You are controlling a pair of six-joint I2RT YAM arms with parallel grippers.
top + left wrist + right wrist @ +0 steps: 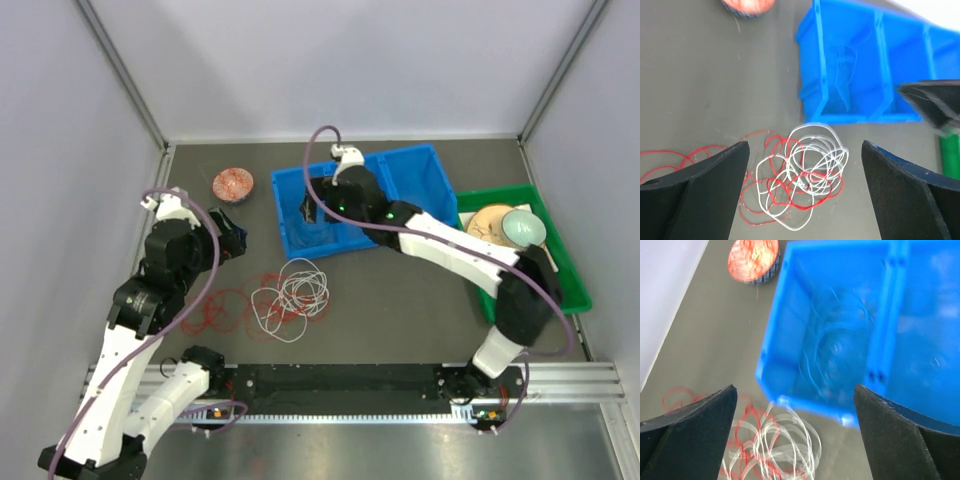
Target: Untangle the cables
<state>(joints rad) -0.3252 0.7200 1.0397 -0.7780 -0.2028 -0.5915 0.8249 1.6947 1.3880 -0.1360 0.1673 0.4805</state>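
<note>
My right gripper is above the blue bin, not yet above the white cables' bin-side parts, which lie nearer my base, and will move back and down onto them, as little red cable crosses there.
A tangle of cables lies on the dark table: white loops (298, 285) (812, 160) woven through red loops (225, 308) (765, 187) that trail off to the left. A thin blue cable (837, 342) lies coiled in the left compartment of the blue bin (420, 165). My left gripper (232, 240) (805, 145) hovers open above the tangle, which shows between its fingers. Over the bin's left compartment, my right gripper (318, 205) (795, 387) stands wide open and holds nothing; the white loops (785, 447) show below it.
The blue bin (840, 107) has several compartments and stands just behind the tangle. A green tray (560, 270) with plates and a pale bowl (523, 227) sits at the right. A round red-patterned dish (233, 183) lies at the back left.
</note>
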